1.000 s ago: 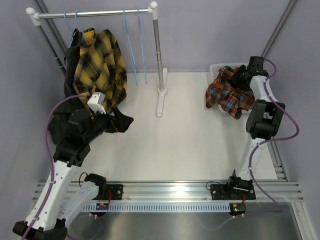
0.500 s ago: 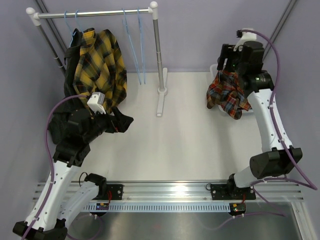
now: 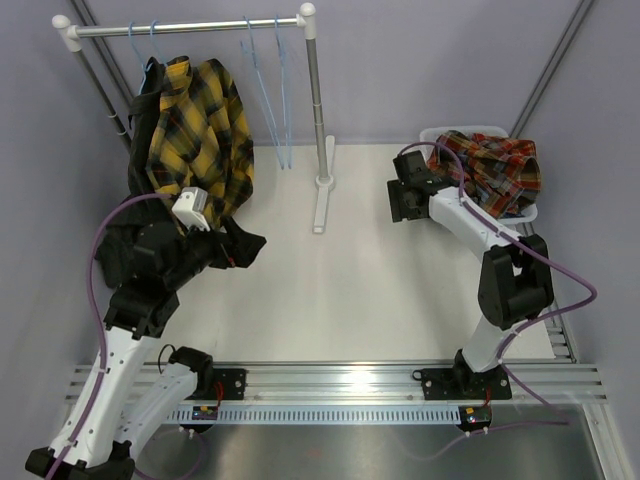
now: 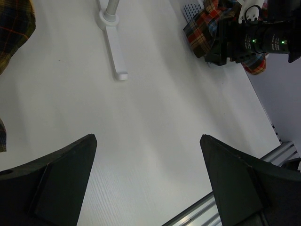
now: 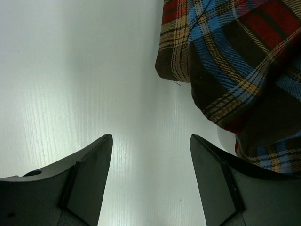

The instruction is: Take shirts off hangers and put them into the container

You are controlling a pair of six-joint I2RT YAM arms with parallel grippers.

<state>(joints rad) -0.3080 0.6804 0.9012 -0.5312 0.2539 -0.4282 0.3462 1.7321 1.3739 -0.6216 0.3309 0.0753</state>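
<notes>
Next, my right gripper moves toward the container [image 3: 447, 134] onto the red-orange-navy plaid shirt's hanging edge, as that edge lies to the gripper's right in the top view.
The red-orange-navy plaid shirt [image 3: 488, 170] lies heaped in the white container [image 3: 447, 134] at the back right, one edge hanging over its left side [image 5: 235, 61]. My right gripper [image 3: 403, 203] hovers over the table just left of the container, open and empty [image 5: 150, 136]. The yellow-black plaid shirt [image 3: 195, 125] and a black shirt [image 3: 138, 160] hang on the rail. Two bare light-blue hangers [image 3: 270, 95] hang beside them. My left gripper [image 4: 148, 136] is open with only table beneath, below the hanging shirts.
The white-and-metal rail [image 3: 190, 27] spans the back left; its post and foot [image 3: 321, 195] stand mid-table [image 4: 113, 42]. The right arm [image 4: 254, 40] sits in front of the container. An aluminium track [image 3: 340, 380] runs along the near edge.
The right gripper rose from the red plaid shirt, left it in the container, and swung left over the table. The left arm barely moved.
</notes>
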